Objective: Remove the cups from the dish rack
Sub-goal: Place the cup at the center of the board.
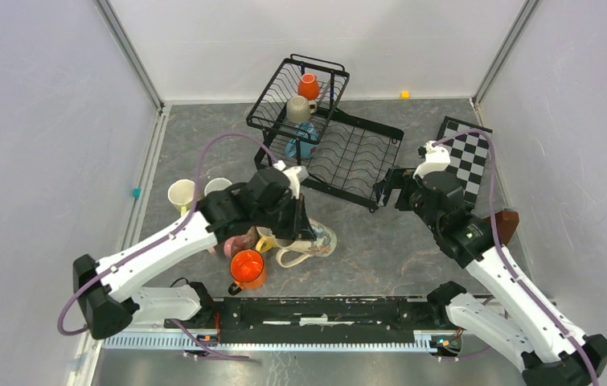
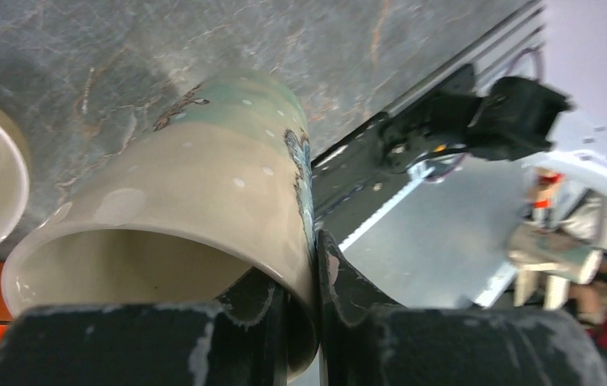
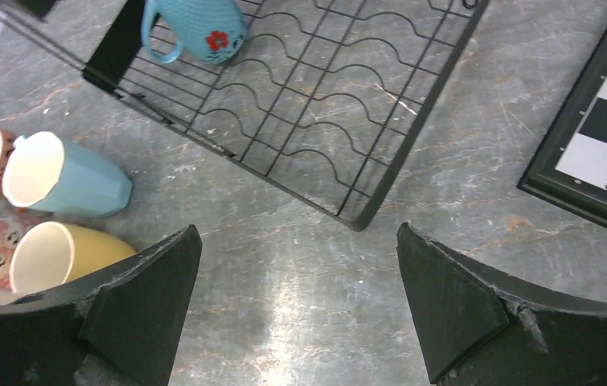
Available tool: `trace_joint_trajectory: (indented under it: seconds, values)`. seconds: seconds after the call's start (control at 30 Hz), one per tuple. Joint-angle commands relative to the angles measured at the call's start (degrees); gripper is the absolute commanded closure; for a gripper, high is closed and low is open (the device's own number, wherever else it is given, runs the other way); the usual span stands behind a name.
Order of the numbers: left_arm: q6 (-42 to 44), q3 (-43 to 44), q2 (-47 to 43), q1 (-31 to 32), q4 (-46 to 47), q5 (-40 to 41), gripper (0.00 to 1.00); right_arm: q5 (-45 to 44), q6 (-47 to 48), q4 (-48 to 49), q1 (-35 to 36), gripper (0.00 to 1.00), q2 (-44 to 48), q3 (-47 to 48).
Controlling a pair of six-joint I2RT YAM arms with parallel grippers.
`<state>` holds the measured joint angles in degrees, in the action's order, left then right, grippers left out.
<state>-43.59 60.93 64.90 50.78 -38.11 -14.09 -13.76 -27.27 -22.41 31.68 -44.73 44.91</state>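
Note:
My left gripper moves down beside the yellow mug next, turning the tilted mug base-down, then releases the mug's rim, since bare table lies below the gripper.
The black wire dish rack stands at the back middle. Its raised basket holds an orange mug and a beige mug. A light blue mug with a red flower lies in the lower tray and also shows in the right wrist view. My left gripper is shut on the rim wall of a beige-and-green mug, one finger inside and one outside, high over the table in front of the rack. My right gripper is open and empty over bare table by the rack's near right corner.
Unloaded mugs cluster on the table left of centre: cream, pale blue, pink, yellow and orange. A black-and-white checkered board lies right of the rack. The rail runs along the near edge.

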Motion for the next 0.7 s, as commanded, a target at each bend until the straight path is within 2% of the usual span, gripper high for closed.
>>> trace_joint_trajectory:
  seconds: [0.0, 0.23, 0.67]
  values:
    - [10.4, 9.7, 5.5, 5.2, -3.0, 9.8, 0.98, 8.9, 1.2, 1.8, -4.8, 0.02, -2.2, 1.1]
    - [16.4, 17.9, 16.9, 11.1, -9.9, 20.2, 0.98, 12.9, 0.6, 3.6, -10.8, 0.02, -3.0, -1.2]
    - [22.2, 20.7, 26.6, 12.8, -13.8, 29.6, 0.98, 17.3, 0.9, 4.0, -13.7, 0.02, -3.3, -2.5]
